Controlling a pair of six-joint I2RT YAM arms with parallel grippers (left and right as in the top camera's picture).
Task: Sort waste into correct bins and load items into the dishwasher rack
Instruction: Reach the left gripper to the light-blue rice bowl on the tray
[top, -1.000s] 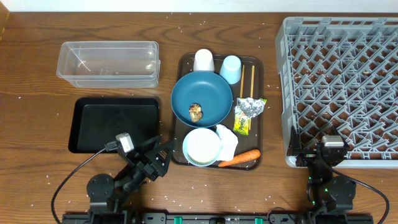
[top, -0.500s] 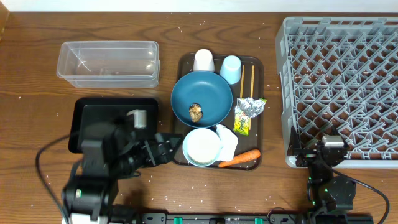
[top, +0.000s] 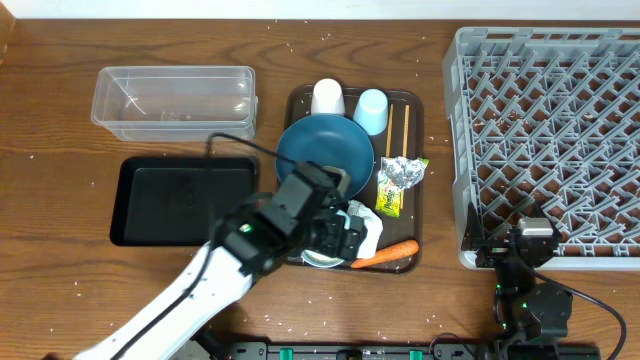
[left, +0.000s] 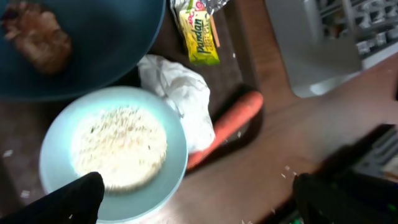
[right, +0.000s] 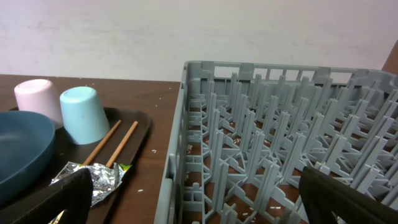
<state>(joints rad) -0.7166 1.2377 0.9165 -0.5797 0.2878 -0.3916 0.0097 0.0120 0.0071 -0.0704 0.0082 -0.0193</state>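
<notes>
Next, my left gripper comes down to the light-blue bowl's rim, on the bowl's side by the crumpled napkin.
My left gripper is open and empty, hovering over the light-blue bowl of white rice at the front of the brown tray. Beside the bowl lie the crumpled napkin and the orange carrot. The dark-blue plate holds a brown food lump. The green-yellow wrapper, foil, chopsticks, white cup and light-blue cup are on the tray. My right gripper is open, parked by the grey rack.
The black tray lies left of the brown tray, with the clear tub behind it. Both look empty. Rice grains are scattered on the wooden table. The rack's near wall stands close before my right gripper.
My left arm has swung from the table's front left, near the black tray, rightward and forward over the bowl on the brown tray. The right arm has not moved.
</notes>
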